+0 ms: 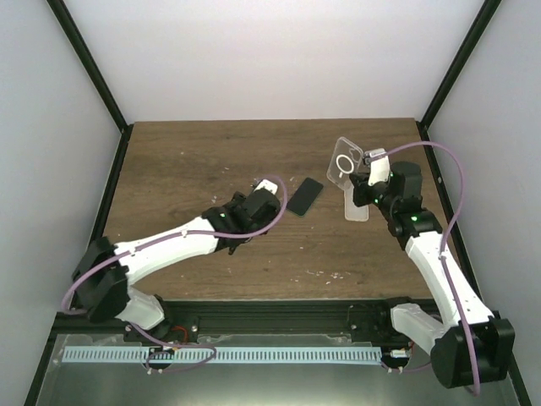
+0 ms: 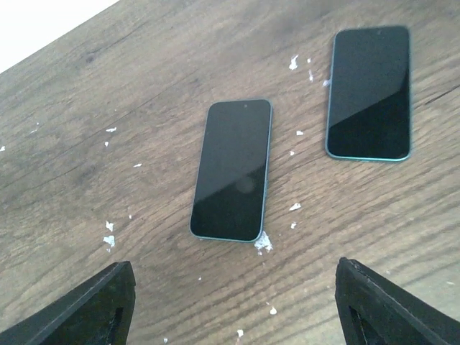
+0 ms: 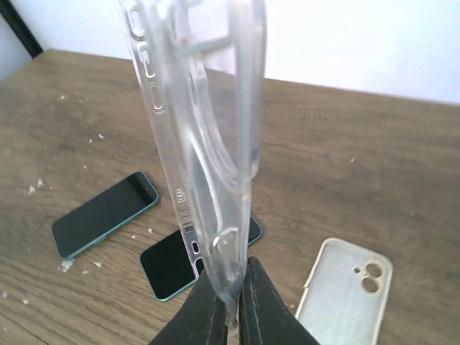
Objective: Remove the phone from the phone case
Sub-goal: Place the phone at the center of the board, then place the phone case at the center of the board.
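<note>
I need to move my right gripper back and down next and let go of the case's edge on the bare wood, because that open spot is below it, nearer my base.
My right gripper (image 3: 230,291) is shut on the bottom edge of a clear empty phone case (image 3: 198,136) and holds it upright above the table; in the top view the gripper (image 1: 368,179) lifts the case (image 1: 345,158) at the right. Two dark phones with teal edges lie bare, screen up, on the wooden table: one (image 2: 232,170) ahead of my left gripper (image 2: 233,316), one (image 2: 369,92) further right. Both show in the right wrist view (image 3: 104,213) (image 3: 169,266). Only one phone (image 1: 305,196) shows plainly in the top view. My left gripper (image 1: 258,203) is open and empty.
A second, whitish case (image 3: 345,291) lies flat and empty on the table under my right gripper, also in the top view (image 1: 359,205). Small white flecks (image 2: 263,243) dot the wood. Black frame posts stand at the table's left and right edges.
</note>
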